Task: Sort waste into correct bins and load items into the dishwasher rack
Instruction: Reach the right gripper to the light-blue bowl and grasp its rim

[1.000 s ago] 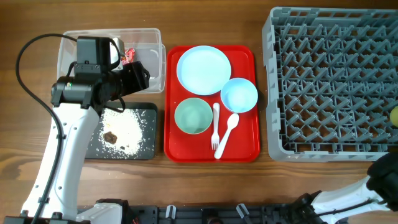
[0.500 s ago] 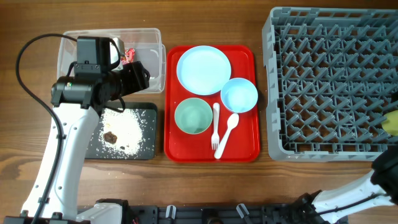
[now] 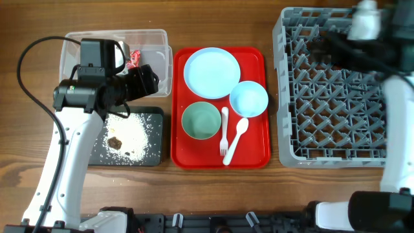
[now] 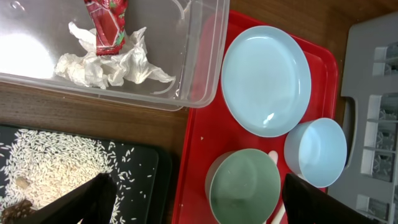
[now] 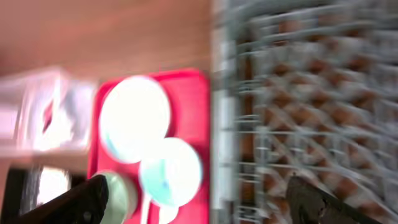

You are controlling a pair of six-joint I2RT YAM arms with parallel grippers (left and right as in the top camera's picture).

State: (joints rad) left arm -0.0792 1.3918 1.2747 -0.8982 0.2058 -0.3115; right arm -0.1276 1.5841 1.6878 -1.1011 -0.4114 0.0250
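Note:
Next, my right gripper goes to the left in the overhead view and down onto the bowl's rack-side rim (image 3: 266, 97), with the blue bowl outside the grey rack (image 3: 336, 123).
My left gripper (image 3: 145, 81) (image 4: 193, 205) is open and empty, over the clear tub's (image 3: 155, 39) right edge. The tub holds the red wrapper (image 4: 107, 25) and white tissue (image 4: 118, 62). Rice crumbs (image 3: 126, 133) with brown bits lie on the black tray (image 3: 154, 154). The blue plate (image 3: 211, 72), blue bowl (image 3: 249, 99), green bowl (image 3: 201, 121), white fork (image 3: 224, 133) and spoon (image 3: 237, 136) sit on a red serving tray (image 3: 259, 155). My right gripper (image 3: 323, 40) (image 5: 199, 199), blurred, is open and empty over the far part of the grey rack (image 3: 336, 123). The yellow cup is out of view.
The red serving tray lies between the bins on the left and the rack on the right. Bare wood shows along the table's front edge (image 3: 213, 188). My left arm (image 3: 65, 155) runs down the left side over the black tray's edge.
My right arm has swung from the lower right corner up over the rack's far side. The yellow thing at the right edge no longer shows. The left arm has not moved.

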